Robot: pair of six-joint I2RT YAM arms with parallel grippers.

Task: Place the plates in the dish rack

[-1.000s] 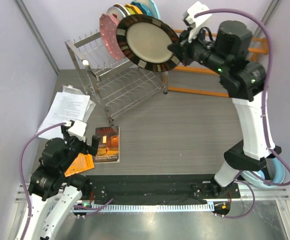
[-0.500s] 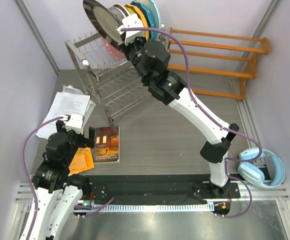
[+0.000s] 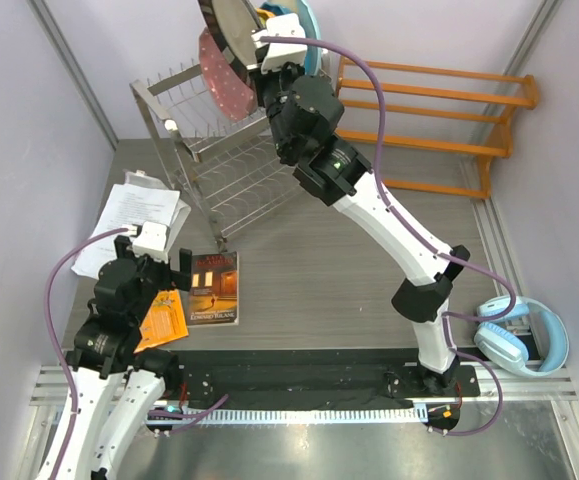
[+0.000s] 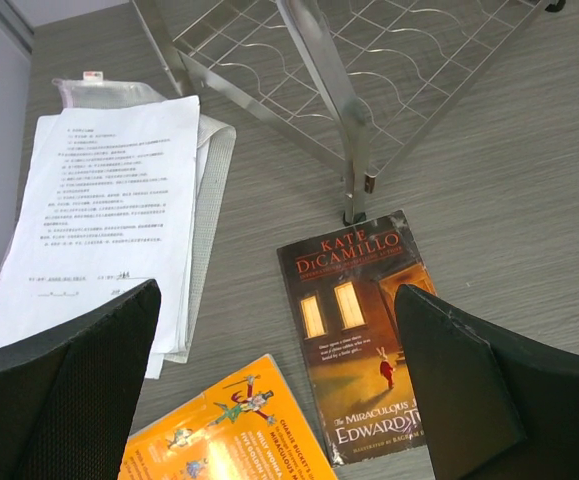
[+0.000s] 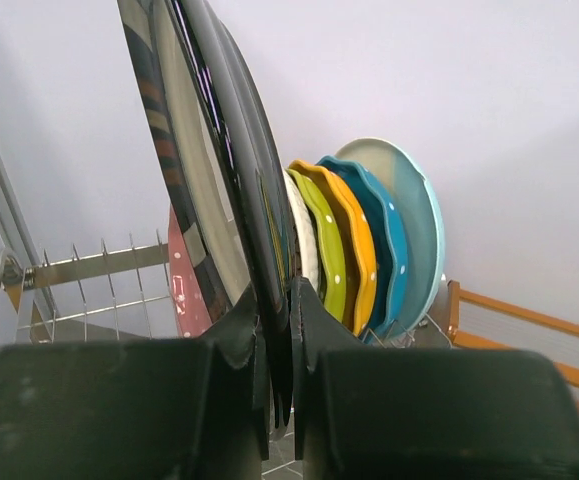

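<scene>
My right gripper should go down and left in the top view and release its plate beside the pink plate [image 3: 219, 75], where rack slots are empty.
My right gripper [image 5: 279, 345] is shut on the lower rim of the dark brown-rimmed plate [image 5: 219, 150], which stands edge-on and nearly upright. In the top view this plate [image 3: 227, 22] hangs above the back of the dish rack [image 3: 231, 165], with the right gripper [image 3: 253, 52] just beneath it. The pink polka-dotted plate [image 3: 219, 75] stands in the rack's upper tier, left of the held plate [image 5: 182, 285]. A white plate edge [image 5: 304, 235] stands just to its right. My left gripper [image 4: 274, 400] is open and empty, low over two books at the near left [image 3: 154, 278].
Yellow-green [image 5: 321, 245], orange [image 5: 357, 240] and blue [image 5: 394, 225] plates stand in a row right of the held plate. An orange wooden shelf [image 3: 439, 110] is behind at the right. Papers [image 4: 109, 210], a dark book [image 4: 364, 330], an orange book [image 4: 229, 430] and blue headphones [image 3: 524, 335] lie on the table.
The right arm has swung the dark-rimmed plate from the right to over the rack's back, turning it edge-on, then shifted it slightly right toward the row. The left arm barely moved.
</scene>
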